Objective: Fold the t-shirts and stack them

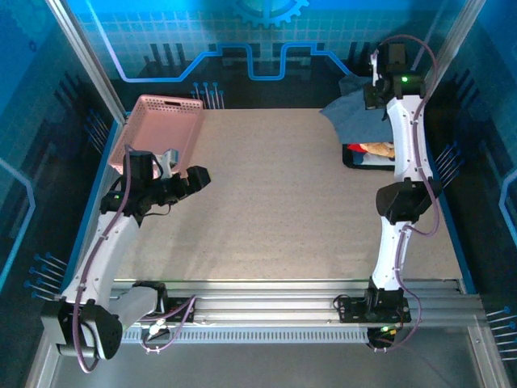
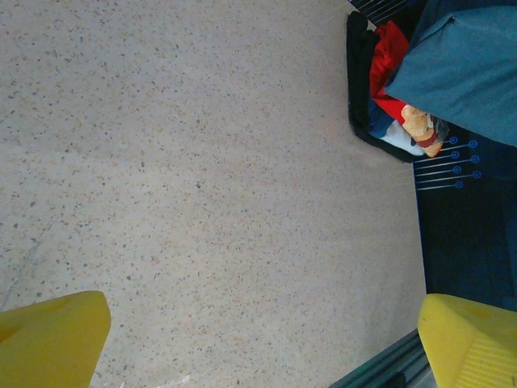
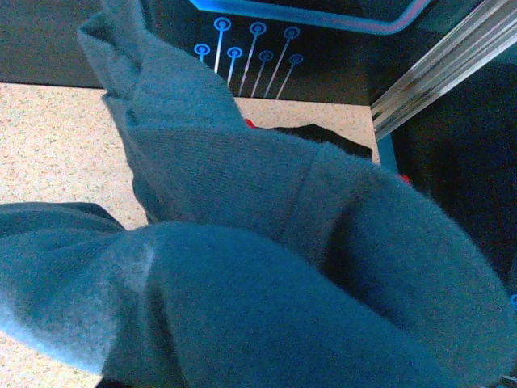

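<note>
My right gripper is going to move down toward the table's side edge, over the red and black t-shirt (image 1: 371, 153), and let go, because the slate-blue t-shirt (image 1: 354, 115) still hangs over its inner side.
The slate-blue t-shirt (image 1: 354, 115) hangs bunched at the table's far right corner, lifted off the surface. My right gripper (image 1: 373, 94) is above it and appears shut on it. In the right wrist view the blue cloth (image 3: 242, 250) covers the fingers. Below it, by the right edge, lies the red and black t-shirt (image 1: 371, 153) with its teddy-bear print (image 2: 420, 128), partly under the blue one (image 2: 468, 73). My left gripper (image 1: 199, 179) hovers over the left part of the table, open and empty, with its yellow fingers (image 2: 50, 339) far apart.
A pink lattice basket (image 1: 161, 121) stands at the far left corner, just behind the left arm. The speckled beige table (image 1: 275, 202) lies bare between the arms. A metal rail (image 1: 307, 295) runs along the near edge.
</note>
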`<state>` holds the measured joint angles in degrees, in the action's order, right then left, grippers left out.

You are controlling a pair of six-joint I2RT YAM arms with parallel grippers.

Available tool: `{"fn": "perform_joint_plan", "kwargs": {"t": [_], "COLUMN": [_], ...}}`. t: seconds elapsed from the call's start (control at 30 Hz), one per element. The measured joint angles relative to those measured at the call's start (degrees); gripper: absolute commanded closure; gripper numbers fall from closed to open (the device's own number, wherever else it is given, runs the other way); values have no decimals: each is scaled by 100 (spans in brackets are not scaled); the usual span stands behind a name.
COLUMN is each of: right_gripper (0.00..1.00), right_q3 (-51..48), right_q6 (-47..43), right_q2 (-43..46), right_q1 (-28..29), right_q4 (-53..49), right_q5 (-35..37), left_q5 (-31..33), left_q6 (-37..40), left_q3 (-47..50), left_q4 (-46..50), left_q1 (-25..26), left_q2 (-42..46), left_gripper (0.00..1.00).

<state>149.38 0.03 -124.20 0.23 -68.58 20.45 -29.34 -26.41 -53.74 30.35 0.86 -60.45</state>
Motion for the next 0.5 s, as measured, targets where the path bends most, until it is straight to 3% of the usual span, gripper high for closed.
{"fn": "perform_joint_plan", "kwargs": {"t": [0.5], "right_gripper": [100], "right_q3": [-94], "right_q6": [107], "right_q2": [-264], "right_q1": [-636], "right_q4": [-20], "right_q5": [-317], "left_q5": [149], "left_q6": [153], "left_q3": [-4], "left_q4": [160], "left_q1": [0], "left_q2": [-199], "left_gripper": [1]}}
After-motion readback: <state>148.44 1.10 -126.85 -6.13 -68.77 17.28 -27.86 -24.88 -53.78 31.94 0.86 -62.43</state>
